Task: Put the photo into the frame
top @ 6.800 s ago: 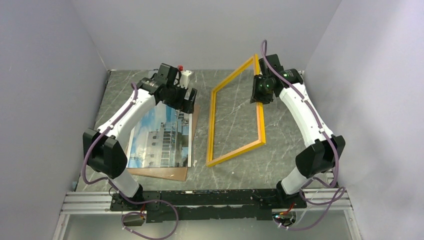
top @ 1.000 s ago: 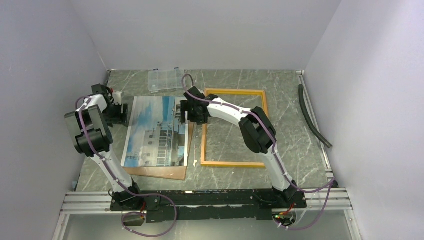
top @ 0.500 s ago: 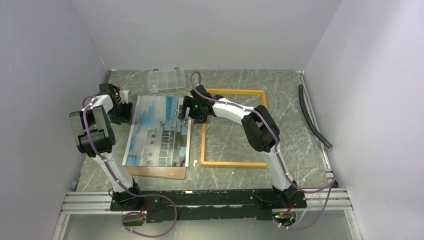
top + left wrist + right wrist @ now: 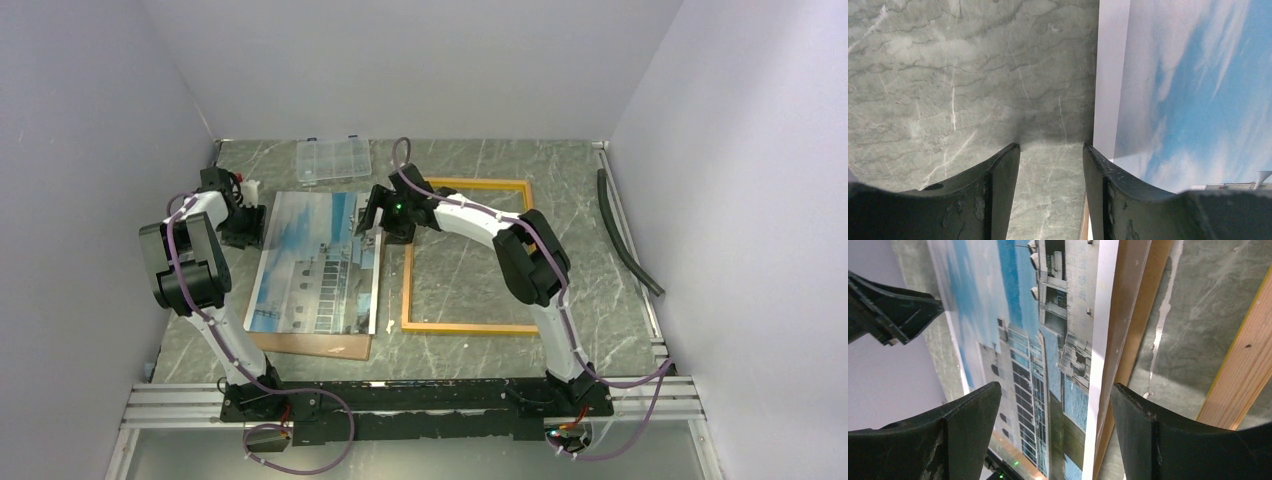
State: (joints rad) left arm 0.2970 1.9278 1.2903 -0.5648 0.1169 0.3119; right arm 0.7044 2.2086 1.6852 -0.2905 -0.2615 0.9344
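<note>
My right gripper rises next with the clear sheet's edge and pinches it higher above the table. The clear sheet's edge [image 4: 381, 238] [image 4: 1113, 360] sticks out past the photo's white border between my open fingers.
The photo [image 4: 315, 262], a building against blue sky, lies flat on a brown backing board [image 4: 330, 346] at the table's left. Right of it, also flat, lies the yellow-orange frame [image 4: 465, 328]. My left gripper [image 4: 253, 226] is low at the photo's upper left edge. In the left wrist view it [image 4: 1050, 146] stands open over bare table, its right finger against the photo [image 4: 1188, 90]. My right gripper [image 4: 371, 220] is open at the photo's upper right edge. In its wrist view it [image 4: 1057, 386] straddles the photo [image 4: 1048, 340] and board edge [image 4: 1128, 330], with the frame [image 4: 1243, 390] beside.
A small clear compartment box [image 4: 333, 158] sits at the back, just beyond the photo. A black hose [image 4: 625, 235] runs along the right wall. Grey walls close in the table on three sides. The left gripper's fingers [image 4: 893, 310] show in the right wrist view.
My left gripper has moved left and down to the photo's left edge and its jaws have narrowed. My right gripper has come down and tilted a little at the photo's right edge. The frame has been laid flat.
</note>
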